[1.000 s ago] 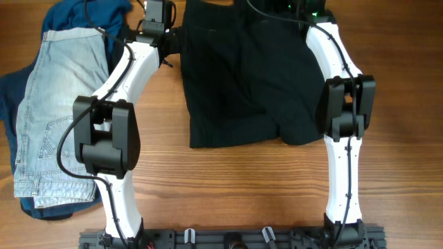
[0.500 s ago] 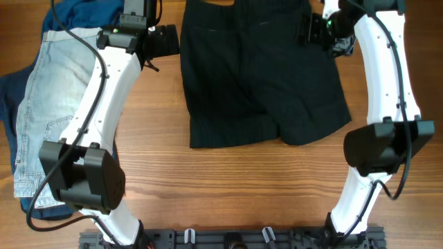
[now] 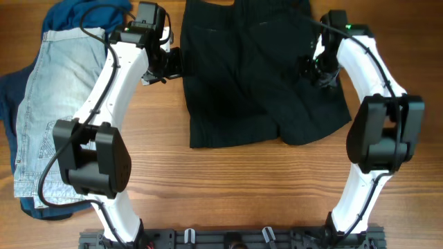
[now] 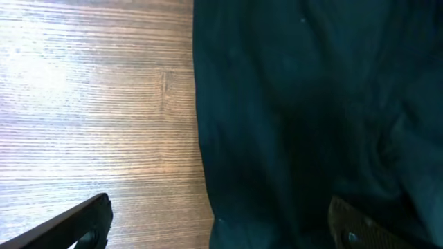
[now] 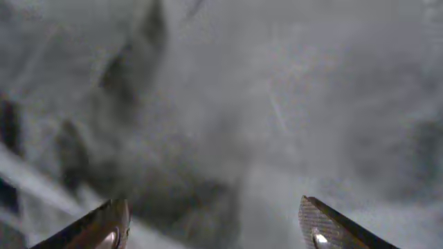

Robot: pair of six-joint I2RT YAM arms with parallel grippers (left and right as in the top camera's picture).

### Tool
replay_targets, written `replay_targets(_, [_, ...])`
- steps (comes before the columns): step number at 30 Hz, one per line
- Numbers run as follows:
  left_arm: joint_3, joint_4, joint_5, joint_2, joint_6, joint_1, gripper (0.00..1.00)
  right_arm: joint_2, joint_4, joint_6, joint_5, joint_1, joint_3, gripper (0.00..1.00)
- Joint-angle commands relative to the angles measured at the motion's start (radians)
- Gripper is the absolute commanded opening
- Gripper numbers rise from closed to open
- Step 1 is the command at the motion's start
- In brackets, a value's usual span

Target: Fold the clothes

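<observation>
I will bring my open left gripper outward and down onto the shorts' side edge near the waistband [image 3: 185, 26] [image 4: 199, 48], since that part of the shorts lies beyond my fingers beside bare wood.
The black shorts [image 3: 256, 76] lie spread flat at the top middle of the table, waistband at the far edge. My left gripper [image 3: 174, 62] is open at their left edge; in the left wrist view its fingers [image 4: 221, 225] straddle the dark fabric's edge [image 4: 304, 117] and bare wood. My right gripper [image 3: 317, 69] is open over the right side of the shorts; the right wrist view shows its fingers [image 5: 216, 228] wide apart above blurred dark fabric [image 5: 277, 111]. Light-blue denim shorts [image 3: 55, 111] lie at the left on a dark blue garment [image 3: 76, 14].
Bare wooden table [image 3: 235, 187] lies in front of the shorts and between the two piles. The arms' black base rail [image 3: 228, 238] runs along the near edge.
Both grippers have moved back from the far edge: the left one slightly up at the black shorts' left edge, the right one down and right over their right side.
</observation>
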Motion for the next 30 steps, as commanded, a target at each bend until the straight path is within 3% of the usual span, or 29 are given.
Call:
replay_targets(1, [-0.001, 0.002, 0.002, 0.002, -0.015, 0.007, 1.00, 0.010, 0.116, 0.013, -0.026, 0.000, -0.132, 0.66])
replay_targets(2, [-0.001, 0.002, -0.031, 0.002, -0.015, 0.008, 1.00, 0.010, 0.163, 0.028, -0.025, -0.004, -0.176, 0.59])
replay_targets(3, [-0.001, 0.001, -0.110, 0.002, -0.015, 0.008, 1.00, 0.010, 0.221, 0.047, -0.025, -0.010, -0.235, 0.45])
replay_targets(4, [-0.001, 0.001, -0.138, 0.002, -0.015, 0.010, 1.00, 0.010, 0.247, 0.057, -0.021, -0.018, -0.261, 0.42])
replay_targets(9, [-0.001, 0.027, -0.168, 0.002, -0.012, 0.041, 1.00, 0.010, 0.299, 0.066, -0.014, -0.150, -0.309, 0.43])
replay_targets(14, [-0.001, 0.110, -0.168, 0.002, -0.011, 0.043, 1.00, 0.010, 0.352, 0.054, -0.026, -0.347, -0.309, 0.50])
replay_targets(15, [-0.001, 0.144, -0.166, 0.002, -0.011, 0.043, 1.00, 0.010, 0.400, -0.010, -0.073, -0.383, -0.307, 0.61])
replay_targets(16, [-0.001, 0.159, -0.159, 0.002, -0.003, 0.043, 1.00, 0.010, 0.411, -0.023, -0.084, -0.386, -0.305, 0.65])
replay_targets(18, [-0.001, 0.262, 0.000, 0.006, 0.147, 0.042, 1.00, 0.005, 0.413, -0.106, -0.171, -0.388, -0.253, 0.86])
replay_targets(20, [-0.001, 0.413, 0.055, 0.023, 0.217, 0.035, 1.00, -0.040, 0.347, -0.135, -0.234, -0.387, -0.159, 0.98])
replay_targets(22, [-0.001, 0.546, 0.082, 0.067, 0.225, 0.035, 1.00, -0.132, 0.244, -0.188, -0.285, -0.385, -0.067, 0.99])
replay_targets(27, [-0.001, 0.861, 0.365, 0.319, 0.174, 0.035, 0.98, -0.445, 0.135, -0.180, -0.261, -0.344, -0.051, 0.99])
replay_targets(30, [-0.001, 0.932, 0.387, 0.390, 0.130, 0.032, 0.97, -0.525, 0.099, -0.180, -0.256, -0.314, -0.051, 1.00])
